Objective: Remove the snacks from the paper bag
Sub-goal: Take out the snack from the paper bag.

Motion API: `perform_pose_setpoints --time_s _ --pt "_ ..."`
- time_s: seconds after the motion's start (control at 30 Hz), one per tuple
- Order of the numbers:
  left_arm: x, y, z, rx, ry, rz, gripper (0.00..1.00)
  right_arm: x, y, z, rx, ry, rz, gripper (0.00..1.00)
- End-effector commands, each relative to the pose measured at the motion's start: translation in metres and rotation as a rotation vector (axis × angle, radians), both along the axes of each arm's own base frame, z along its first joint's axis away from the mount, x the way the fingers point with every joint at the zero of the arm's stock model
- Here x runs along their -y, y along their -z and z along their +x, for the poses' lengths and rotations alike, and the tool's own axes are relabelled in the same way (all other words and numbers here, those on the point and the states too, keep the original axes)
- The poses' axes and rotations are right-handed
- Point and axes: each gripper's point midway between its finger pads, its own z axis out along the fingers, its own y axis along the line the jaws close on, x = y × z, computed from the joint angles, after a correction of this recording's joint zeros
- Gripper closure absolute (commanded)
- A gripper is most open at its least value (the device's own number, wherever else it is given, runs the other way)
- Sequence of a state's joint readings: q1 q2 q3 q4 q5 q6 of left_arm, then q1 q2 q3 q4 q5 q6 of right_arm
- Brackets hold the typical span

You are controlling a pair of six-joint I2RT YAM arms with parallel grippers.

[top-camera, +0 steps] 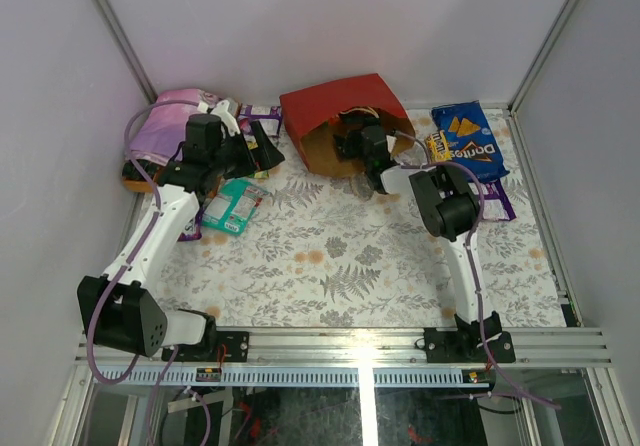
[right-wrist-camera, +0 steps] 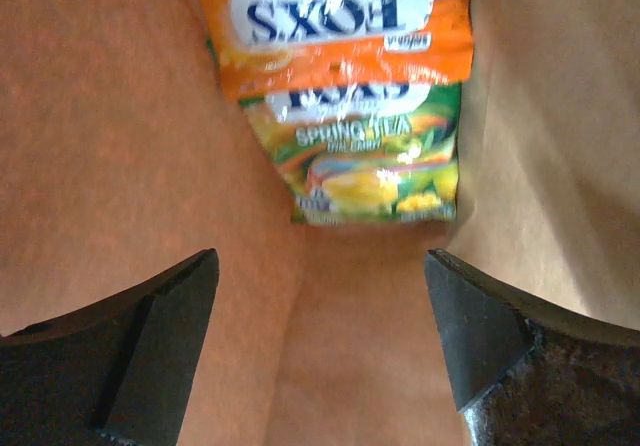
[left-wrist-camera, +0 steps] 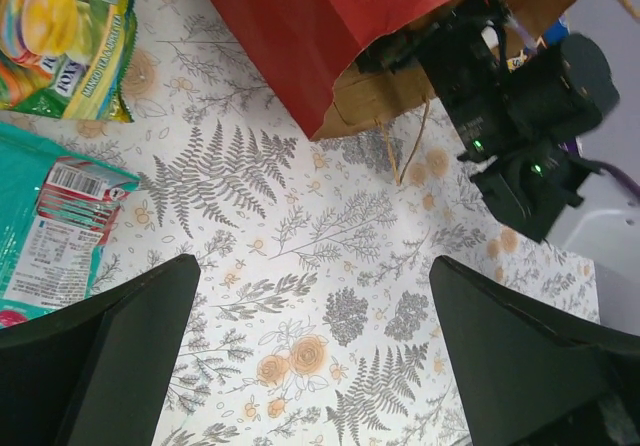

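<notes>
I will slide my right gripper deeper into the paper bag and onto the orange candy bag's near end [right-wrist-camera: 348, 56], because that end lies beyond its open fingers.
The red paper bag [top-camera: 335, 114] lies on its side at the back, brown mouth facing the arms. My right gripper [top-camera: 352, 146] reaches into that mouth and stands open [right-wrist-camera: 320, 261] over the kraft floor, holding nothing. Deeper inside lie an orange candy bag [right-wrist-camera: 345, 26] and a yellow-green one [right-wrist-camera: 370, 156], just beyond the fingertips. My left gripper [top-camera: 262, 153] hovers open [left-wrist-camera: 313, 266] above the flowered cloth left of the bag [left-wrist-camera: 300, 26]. On the table are a teal pouch [top-camera: 232, 206], a yellow-green candy bag [left-wrist-camera: 65, 36] and a blue Doritos bag [top-camera: 468, 141].
A pink-purple snack bag [top-camera: 170, 131] lies at the back left. Purple-white packs sit at the right edge [top-camera: 497, 203] and behind my left gripper [top-camera: 262, 116]. A small yellow-brown packet [top-camera: 437, 146] lies beside the Doritos. The right arm [left-wrist-camera: 520, 106] fills the bag's mouth.
</notes>
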State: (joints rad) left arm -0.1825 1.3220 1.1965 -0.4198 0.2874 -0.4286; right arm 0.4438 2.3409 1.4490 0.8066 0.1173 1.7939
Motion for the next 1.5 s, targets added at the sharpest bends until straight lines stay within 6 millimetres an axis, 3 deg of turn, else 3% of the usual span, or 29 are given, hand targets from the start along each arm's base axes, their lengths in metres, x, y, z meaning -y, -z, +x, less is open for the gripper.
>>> perform_pose_setpoints --time_s 0.0,0.23,0.5,0.57,0.6,0.67,0.87,1.03,1.1,1.13,1.3,1.47 --pt "0.007 -0.008 -0.004 0.034 0.067 -0.033 0.0 0.018 0.025 0.037 -0.071 0.15 -0.032 0.08" --pt "0.007 -0.007 -0.005 0.032 0.082 -0.047 0.0 0.031 0.068 0.068 -0.169 0.189 -0.2 0.09" --pt "0.005 -0.006 -0.002 0.016 0.105 -0.105 0.0 0.048 0.09 0.098 -0.199 0.236 -0.313 0.06" --pt "0.004 -0.004 -0.001 0.008 0.106 -0.114 0.0 0.044 0.084 0.113 -0.162 0.243 -0.298 0.06" --pt "0.004 -0.004 -0.001 0.006 0.108 -0.119 0.0 0.042 0.094 0.116 -0.161 0.238 -0.299 0.06" --pt "0.003 -0.002 0.0 0.0 0.107 -0.123 0.0 0.036 0.082 0.132 -0.101 0.237 -0.269 0.07" --pt "0.003 0.001 0.002 -0.012 0.112 -0.141 0.0 0.045 0.091 0.143 -0.058 0.276 -0.232 0.32" --pt "0.003 0.004 0.004 -0.023 0.113 -0.157 0.0 0.056 0.07 0.149 0.009 0.257 -0.194 0.73" --pt "0.004 0.006 0.004 -0.029 0.116 -0.165 0.0 0.057 0.056 0.149 0.042 0.236 -0.181 0.87" --pt "0.003 0.006 0.004 -0.029 0.116 -0.166 0.0 0.057 0.039 0.149 0.07 0.227 -0.175 0.91" --pt "0.0 0.007 0.005 -0.029 0.104 -0.159 0.0 0.061 -0.007 0.123 0.13 0.214 -0.183 0.98" --pt "-0.001 0.009 0.007 -0.034 0.099 -0.153 0.0 0.065 -0.03 0.08 0.086 0.179 -0.147 1.0"
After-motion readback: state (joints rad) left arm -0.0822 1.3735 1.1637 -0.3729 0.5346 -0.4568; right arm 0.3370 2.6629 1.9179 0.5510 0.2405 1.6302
